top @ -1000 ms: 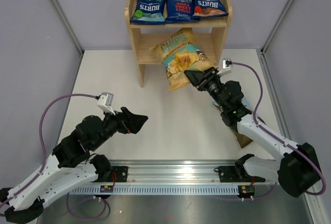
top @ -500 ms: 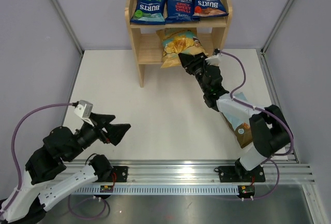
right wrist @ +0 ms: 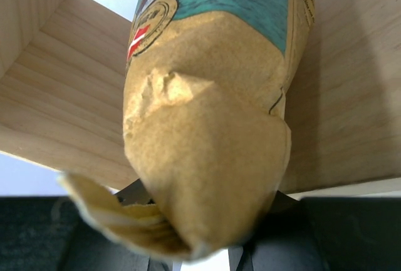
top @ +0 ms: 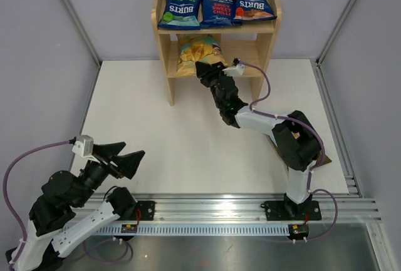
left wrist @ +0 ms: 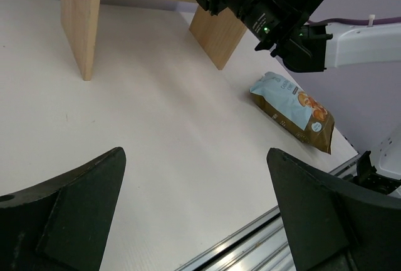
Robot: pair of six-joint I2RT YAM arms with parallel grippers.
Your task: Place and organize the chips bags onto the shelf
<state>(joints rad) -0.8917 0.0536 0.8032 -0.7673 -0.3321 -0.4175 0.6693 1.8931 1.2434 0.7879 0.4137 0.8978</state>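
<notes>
The tan bag shifts left in the top view with my right gripper next, toward the shelf's side panel (top: 167, 58), and gets released, since a gap shows there.
The wooden shelf (top: 161, 39) stands at the back, with three dark-blue Burts chips bags (top: 180, 7) (top: 218, 8) (top: 252, 4) in a row on its top tier. My right gripper (top: 205, 71) is shut on the lower end of the tan chips bag (top: 195, 54), which reaches into the lower tier toward its left side. In the right wrist view this tan bag (right wrist: 213, 127) hides the fingers, with shelf wood (right wrist: 351, 96) around it. A light-blue-and-brown bag (left wrist: 293, 111) lies flat on the table at the right, mostly under my right arm in the top view. My left gripper (top: 128, 160) (left wrist: 197, 214) hangs open and empty near the front left.
A metal rail (top: 213, 211) runs along the table's near edge. Grey walls close in the left, right and back sides. The right arm (left wrist: 276, 8) stretches across the table from its base to the shelf's front, trailing a purple cable (top: 263, 83).
The right arm carried the tan bag from the air in front of the shelf down and left into the lower tier. The left arm drew back toward the front left, still open.
</notes>
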